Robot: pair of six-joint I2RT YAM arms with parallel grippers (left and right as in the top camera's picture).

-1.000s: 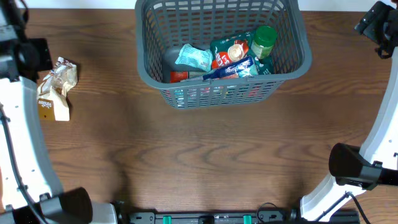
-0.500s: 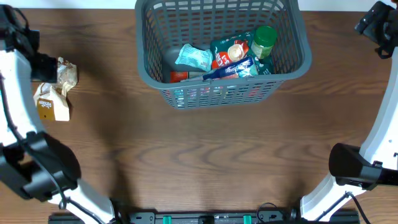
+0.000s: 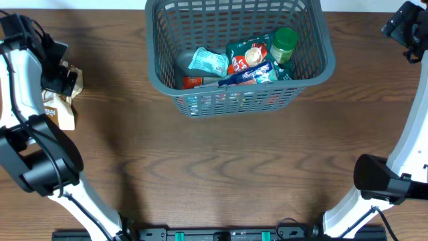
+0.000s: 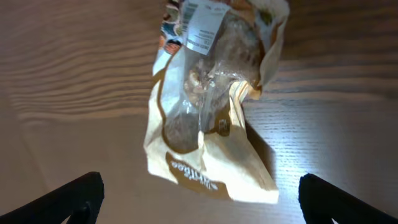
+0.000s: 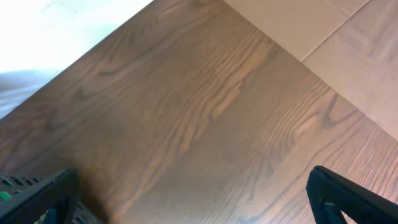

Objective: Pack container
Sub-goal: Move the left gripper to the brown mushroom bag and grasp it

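The left gripper lowers its open fingers onto the bag's clear window point(image 4: 210, 86) below next, since they stand wide enough to straddle the bag.
The container point(image 3: 155, 79), a dark grey lattice basket, stands at the back centre. It holds several snack packets point(image 3: 249, 61) and a green-lidded jar point(image 3: 284, 41). A tan paper bag point(image 3: 61, 115) of dried mushrooms with a clear window lies on the table at the far left. My left gripper point(image 3: 59, 72) hovers over its upper end. In the left wrist view the bag point(image 4: 211, 130) lies ahead of the left gripper point(image 4: 202, 202), whose jaws stand wide open and apart from it. My right gripper point(image 3: 404, 27) is open at the back right corner, over bare wood point(image 5: 193, 199).
The basket's corner point(image 5: 11, 184) shows at the lower left of the right wrist view. The table's back edge point(image 5: 273, 43) runs beyond the right gripper. Both arm bases stand at the front edge, well in from the corners.
My left gripper has swung rightward from the table's left edge until it is over the tan bag. The right arm and the basket's contents have not moved.
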